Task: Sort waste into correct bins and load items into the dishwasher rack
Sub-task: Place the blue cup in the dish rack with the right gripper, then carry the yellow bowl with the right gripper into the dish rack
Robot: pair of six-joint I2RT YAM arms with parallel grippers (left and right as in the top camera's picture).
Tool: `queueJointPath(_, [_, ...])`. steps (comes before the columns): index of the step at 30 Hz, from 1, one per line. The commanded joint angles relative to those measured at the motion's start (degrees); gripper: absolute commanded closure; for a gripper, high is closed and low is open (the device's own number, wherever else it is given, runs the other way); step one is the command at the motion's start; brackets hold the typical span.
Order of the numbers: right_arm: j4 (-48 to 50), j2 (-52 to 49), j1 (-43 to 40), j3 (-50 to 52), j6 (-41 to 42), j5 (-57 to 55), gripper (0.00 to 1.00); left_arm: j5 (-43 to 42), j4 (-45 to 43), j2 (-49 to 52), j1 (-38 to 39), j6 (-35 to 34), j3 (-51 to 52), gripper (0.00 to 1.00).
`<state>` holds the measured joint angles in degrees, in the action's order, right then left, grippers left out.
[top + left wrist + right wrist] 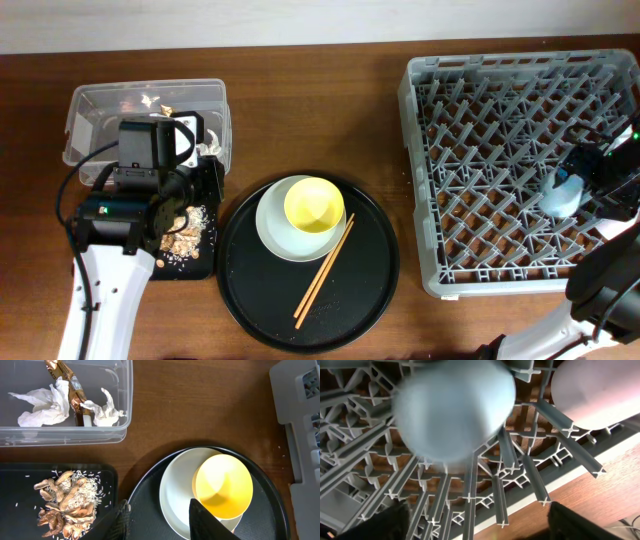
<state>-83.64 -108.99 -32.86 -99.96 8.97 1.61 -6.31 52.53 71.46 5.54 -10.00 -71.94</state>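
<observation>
My right gripper should swing off the rack (500, 100) next and go across to the yellow bowl's rack-side rim (339, 192), because the bowl is to the gripper's left in the overhead view.
White tissue (42, 405) and a brown-gold wrapper (70, 387) lie in the clear box (75, 435). Food scraps (65, 505) lie in the shallow black tray (20, 480). My left gripper (162, 522) is open and empty, above the left rim of the round tray, next to the plate (175, 495). The yellow bowl (314, 205) sits on the plate (275, 228). The chopsticks (323, 272) lie beside them. My right gripper (480, 525) is open over the dishwasher rack (500, 100). The light-blue cup (452, 407) stands in the rack just beyond it, with the pink cup (595, 390) next to it.
The large round black tray (250, 290) sits at the middle of the wooden table, between the two bins and the rack. The rack's near edge and bare table (600, 490) show in the right wrist view. The left arm (110, 250) covers part of the shallow black tray.
</observation>
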Motion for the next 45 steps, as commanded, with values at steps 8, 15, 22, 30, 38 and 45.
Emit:
queueJointPath(8, [-0.74, 2.84, 7.15, -0.35, -4.66, 10.36, 0.13, 0.79, 0.26, -0.04, -0.13, 0.70, -0.33, 0.50])
queueJointPath(15, [6.08, 11.85, 33.62, -0.33, -6.16, 14.10, 0.13, 0.79, 6.01, 5.38, -0.13, 0.70, -0.22, 0.43])
queueJointPath(22, [10.91, 2.73, 55.89, -0.33, -2.23, 12.79, 0.12, 4.70, 10.60, 10.40, -0.13, 0.70, -0.22, 0.30])
queueJointPath(30, [12.74, -14.25, 61.79, -0.33, 1.03, 12.57, 0.36, 4.66, 11.19, 10.71, -0.13, 0.70, -0.22, 0.29])
queueJointPath(38, [12.57, -14.75, 59.91, -2.71, 0.98, 12.15, 0.96, 4.66, 11.17, 10.71, -0.13, 0.70, -0.22, 0.28])
queueJointPath(45, [8.07, -1.16, 49.11, -9.51, 0.26, -5.16, 0.96, 4.66, 10.88, 10.71, -0.13, 0.70, -0.22, 0.28])
